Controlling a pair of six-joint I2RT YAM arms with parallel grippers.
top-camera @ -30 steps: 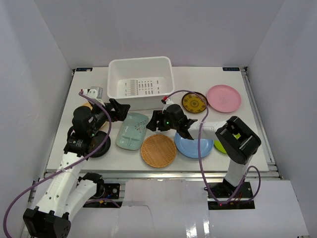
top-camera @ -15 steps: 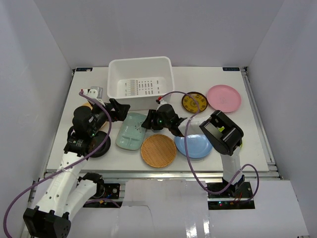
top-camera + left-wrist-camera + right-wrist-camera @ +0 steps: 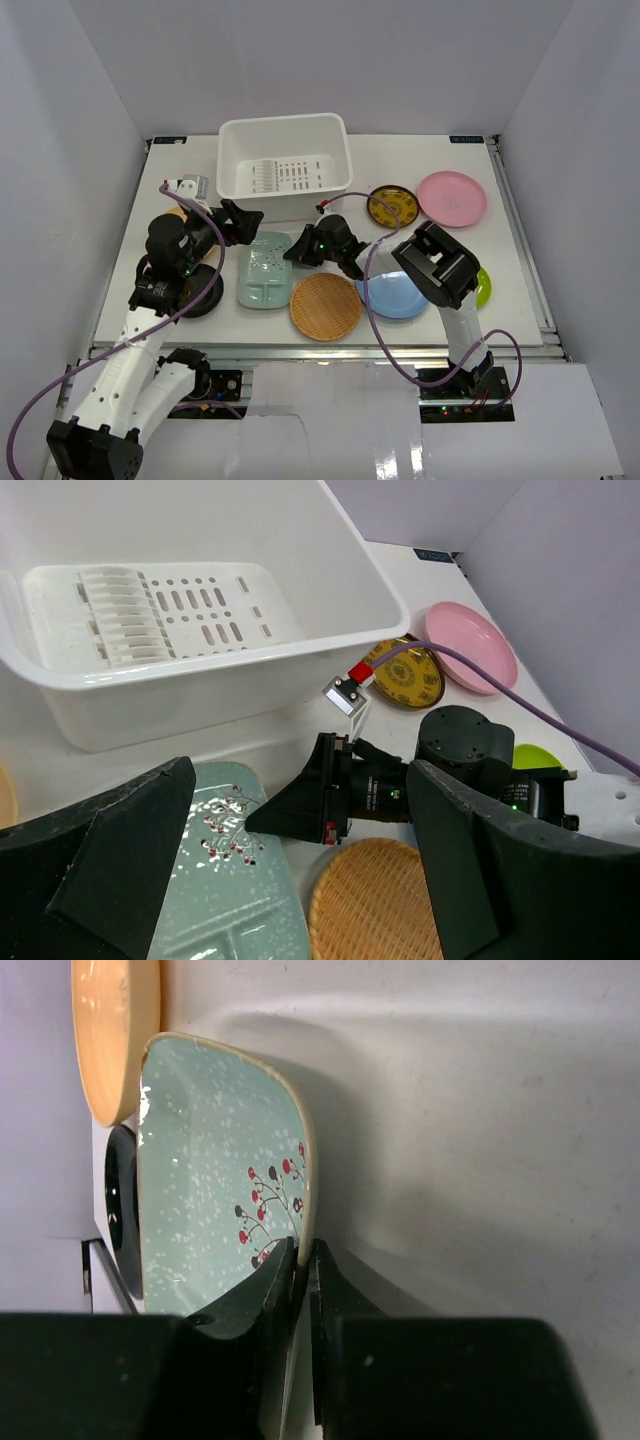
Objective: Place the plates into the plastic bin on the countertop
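Observation:
My right gripper should next lift the plate outward over the bin's near side and lower it to release, as the bin's slotted bottom lies outward behind that side.
The pale green divided plate [image 3: 264,275] lies flat on the countertop [image 3: 430,160], in front of the white plastic bin [image 3: 283,165]. My right gripper [image 3: 292,252] is shut on that plate's right rim; the right wrist view shows the jaws pinching the rim of the green plate [image 3: 200,1170]. My left gripper [image 3: 240,222] hangs open high above the plate's far left corner, holding nothing. A woven tan plate [image 3: 325,306], a blue plate [image 3: 400,296], a patterned yellow-brown plate [image 3: 391,206] and a pink plate [image 3: 452,197] lie to the right.
A lime green plate [image 3: 484,288] peeks out behind the right arm. A black plate [image 3: 200,292] sits under the left arm, with an orange plate [image 3: 115,1030] beside it. The bin holds no plates. The right arm's cable loops over the blue plate.
The right gripper slid left to the green plate's edge and closed on its rim. The plate turned slightly and the woven plate shifted a little. The left arm stayed still.

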